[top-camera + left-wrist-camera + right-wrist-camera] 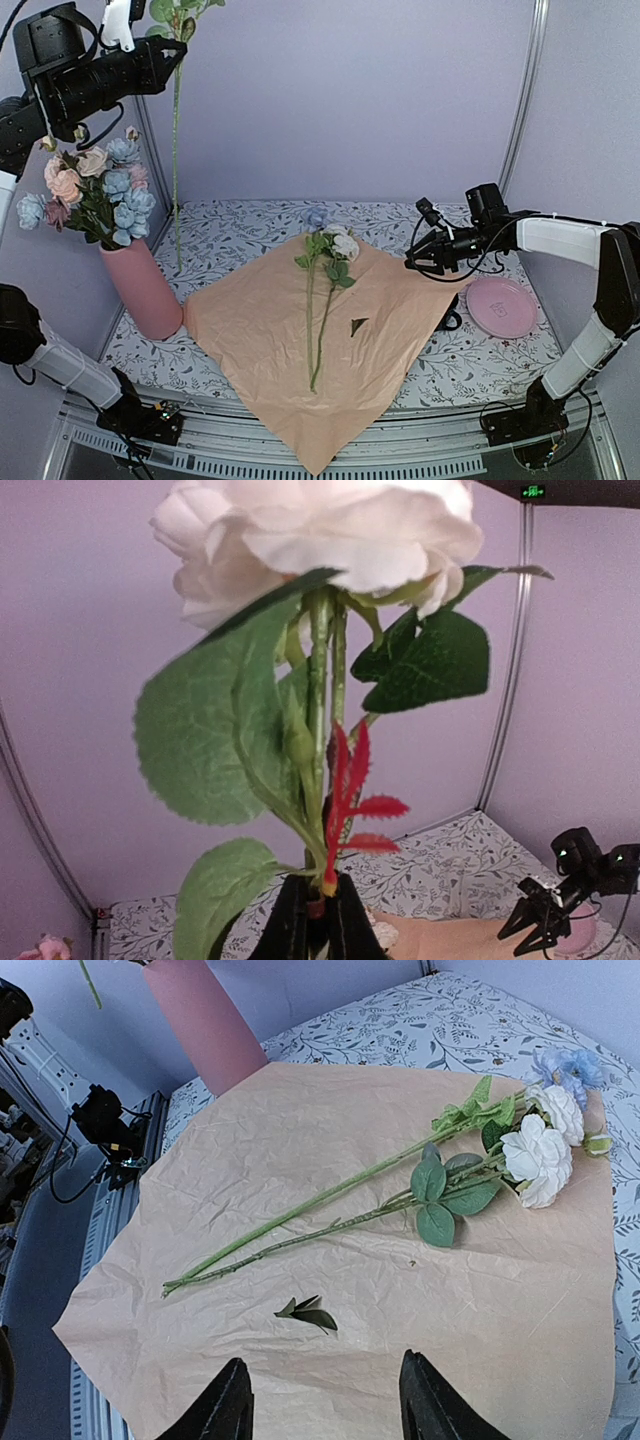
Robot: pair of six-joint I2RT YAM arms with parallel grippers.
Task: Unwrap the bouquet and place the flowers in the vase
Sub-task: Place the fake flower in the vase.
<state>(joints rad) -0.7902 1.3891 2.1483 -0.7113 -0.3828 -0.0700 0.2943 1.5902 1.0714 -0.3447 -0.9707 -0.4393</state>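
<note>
My left gripper lowers the rose down and to the left in the top view into the pink vase's opening (121,245) next and releases it. Its stem hangs outside.
The bouquet's paper (300,350) lies spread flat, peach side up. Two flowers (322,300) rest on it, with cream and blue heads (540,1155) toward the far side. The pink vase (145,288) stands at the left and holds several pink, blue and cream flowers (95,190). My left gripper (178,52) is raised high above the vase, shut on the stem of a cream rose (320,540). Its long stem (177,160) hangs down just right of the vase's blooms. My right gripper (325,1410) hovers open over the paper's right edge with nothing between its fingers.
A flat pink plate (500,306) sits at the right, beside the right arm. A loose dark leaf (308,1312) lies on the paper in front of the right gripper. The floral-patterned table (240,225) is bounded by lilac walls.
</note>
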